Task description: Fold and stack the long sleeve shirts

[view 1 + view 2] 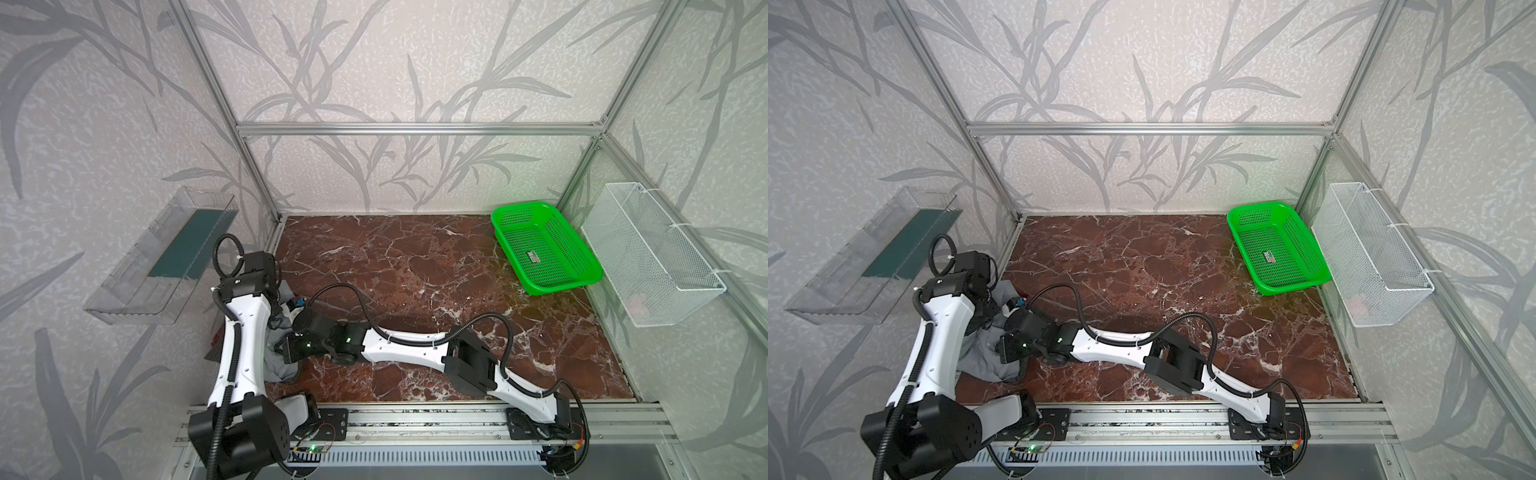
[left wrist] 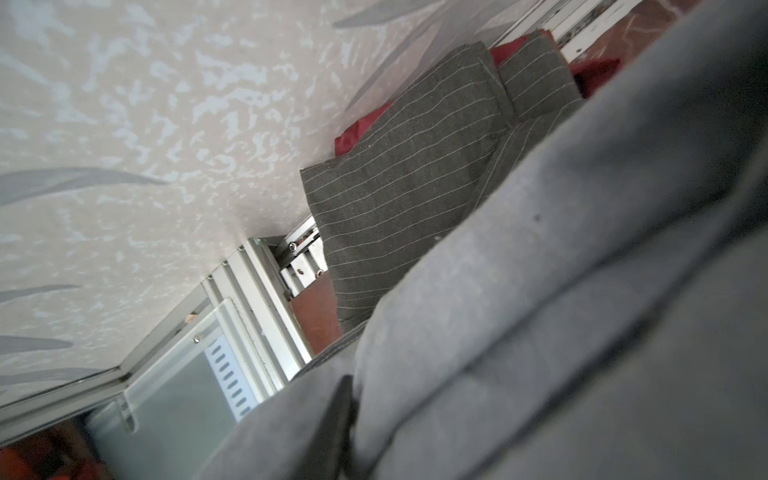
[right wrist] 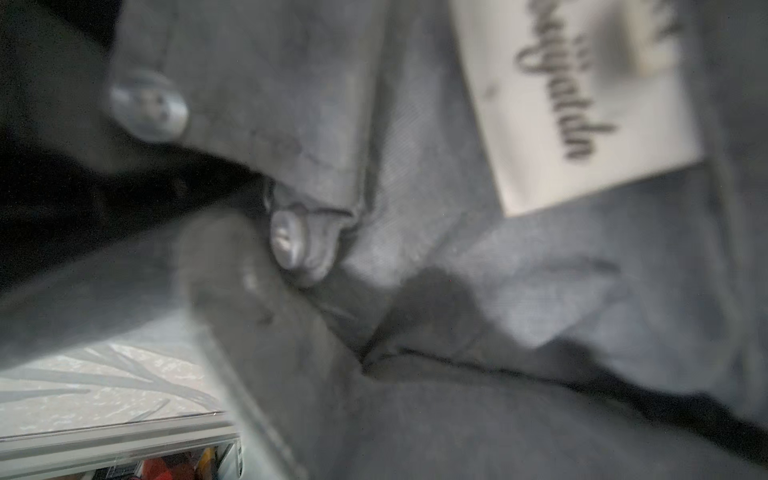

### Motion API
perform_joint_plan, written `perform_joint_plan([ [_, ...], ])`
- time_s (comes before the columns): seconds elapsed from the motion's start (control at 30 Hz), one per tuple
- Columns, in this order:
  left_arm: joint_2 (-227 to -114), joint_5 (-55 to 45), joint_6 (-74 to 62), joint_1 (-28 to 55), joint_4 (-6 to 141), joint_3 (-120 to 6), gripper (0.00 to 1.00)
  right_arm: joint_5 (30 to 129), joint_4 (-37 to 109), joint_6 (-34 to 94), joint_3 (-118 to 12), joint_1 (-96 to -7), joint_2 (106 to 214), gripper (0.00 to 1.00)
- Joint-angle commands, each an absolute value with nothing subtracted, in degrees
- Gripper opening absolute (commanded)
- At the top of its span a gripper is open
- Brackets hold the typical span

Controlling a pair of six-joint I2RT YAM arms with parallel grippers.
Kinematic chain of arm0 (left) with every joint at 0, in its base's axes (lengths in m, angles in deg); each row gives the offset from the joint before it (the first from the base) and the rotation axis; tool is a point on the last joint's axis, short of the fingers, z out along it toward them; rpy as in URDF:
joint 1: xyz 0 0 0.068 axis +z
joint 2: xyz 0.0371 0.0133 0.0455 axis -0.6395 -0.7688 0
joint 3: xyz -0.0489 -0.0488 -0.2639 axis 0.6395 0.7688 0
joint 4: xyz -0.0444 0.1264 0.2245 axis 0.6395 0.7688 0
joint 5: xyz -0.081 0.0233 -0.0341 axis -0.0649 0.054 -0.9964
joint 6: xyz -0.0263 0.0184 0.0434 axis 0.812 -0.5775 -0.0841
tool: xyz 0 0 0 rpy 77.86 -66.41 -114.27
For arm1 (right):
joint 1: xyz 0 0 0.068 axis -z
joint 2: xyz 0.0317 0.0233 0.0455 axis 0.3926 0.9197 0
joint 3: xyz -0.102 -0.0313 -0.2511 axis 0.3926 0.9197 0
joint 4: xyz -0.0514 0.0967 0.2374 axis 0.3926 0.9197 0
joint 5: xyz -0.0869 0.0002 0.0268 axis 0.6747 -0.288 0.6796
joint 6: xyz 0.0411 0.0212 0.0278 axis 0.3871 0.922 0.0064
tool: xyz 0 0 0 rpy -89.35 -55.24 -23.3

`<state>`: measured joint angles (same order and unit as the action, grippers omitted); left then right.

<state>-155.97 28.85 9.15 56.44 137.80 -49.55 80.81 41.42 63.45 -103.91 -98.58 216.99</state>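
Note:
The folded pinstriped shirt still lies partly uncovered beside the grey shirt's heap, so my right gripper will ease its grey cloth down over it and release there.
The plain grey shirt (image 1: pixel 282 368) (image 1: pixel 984 357) is bunched up at the left edge of the marble table (image 1: pixel 415 266), between my two arms. My right gripper (image 1: pixel 282 347) (image 1: pixel 1000 347) reaches across into the bunch. In the right wrist view grey cloth (image 3: pixel 540 291) with pale buttons (image 3: pixel 286 241) and a white neck label (image 3: pixel 582 104) hides the jaws. My left gripper (image 1: pixel 291 307) (image 1: pixel 970 325) hangs just behind the bunch. The left wrist view shows one dark finger (image 2: pixel 338 415) under a grey fold (image 2: pixel 540 311). Beyond it the dark pinstriped shirt (image 2: pixel 415 187) lies folded by the left wall.
A red cloth (image 2: pixel 357 133) shows under the pinstriped shirt. A green mesh basket (image 1: pixel 544 249) stands at the back right of the table. A white wire basket (image 1: pixel 652 253) hangs on the right wall and a clear bin (image 1: pixel 166 257) on the left wall.

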Motion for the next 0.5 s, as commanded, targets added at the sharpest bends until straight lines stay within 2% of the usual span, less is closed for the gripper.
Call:
perform_joint_plan([
  [0.0,-154.3,25.1,9.5,56.6,138.6,-52.3,0.98,80.3,44.3,62.9,-108.2,-98.2,219.4,0.0],
  [0.43,-145.9,12.9,4.0,55.7,135.0,-48.4,0.99,81.6,46.5,66.2,-113.3,-97.4,224.8,0.0],
  [0.47,-145.5,13.4,3.6,55.2,134.7,-48.1,0.99,81.9,46.4,65.6,-112.3,-97.3,224.0,0.04],
])
